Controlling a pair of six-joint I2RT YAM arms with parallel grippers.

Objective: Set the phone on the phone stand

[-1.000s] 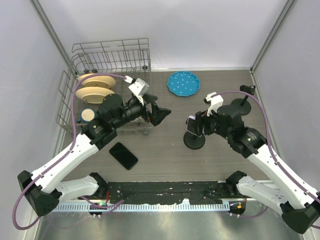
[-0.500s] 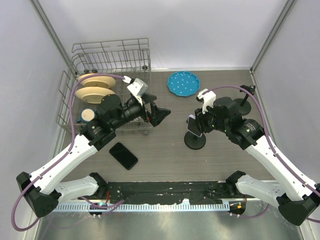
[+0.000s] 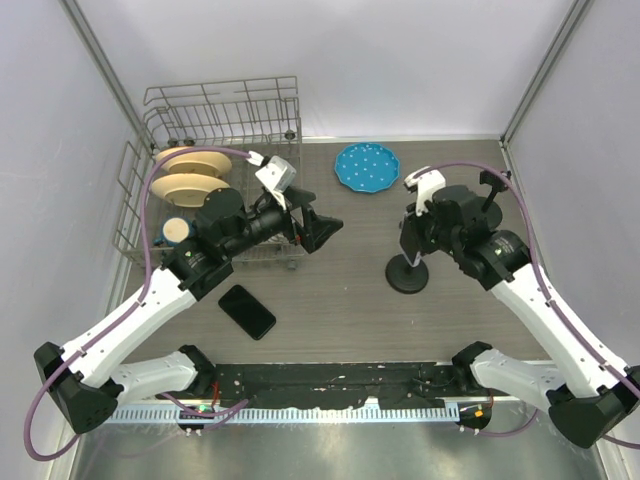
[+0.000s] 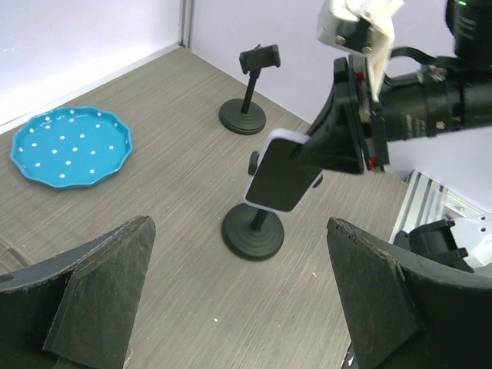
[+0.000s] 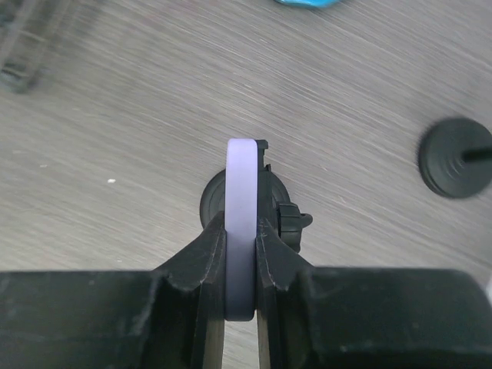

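I will next move the phone and the black stand to the right in the top view with my right gripper, beside the bare stand, and let go, since the black stand's clamp already holds the phone.
A lavender-edged phone (image 4: 283, 173) with a dark screen sits tilted at the head of a black phone stand (image 4: 252, 234). My right gripper (image 5: 241, 254) is shut on the phone (image 5: 241, 200), one finger on each face. The stand's round base (image 5: 209, 204) and its clamp knob show just behind. From above, the right gripper (image 3: 412, 245) hangs over the stand base (image 3: 407, 275) and hides the phone. My left gripper (image 3: 325, 225) hovers open left of centre with nothing between its fingers (image 4: 100, 300).
A black phone (image 3: 247, 311) lies flat on the table, front left. A second, bare stand (image 3: 490, 190) is at the back right. A blue dotted plate (image 3: 367, 166) lies at the back centre. A wire dish rack (image 3: 215, 170) with plates fills the back left.
My right gripper has closed on the lavender phone. The stand, phone and gripper have shifted a little to the right. The left arm has barely moved.
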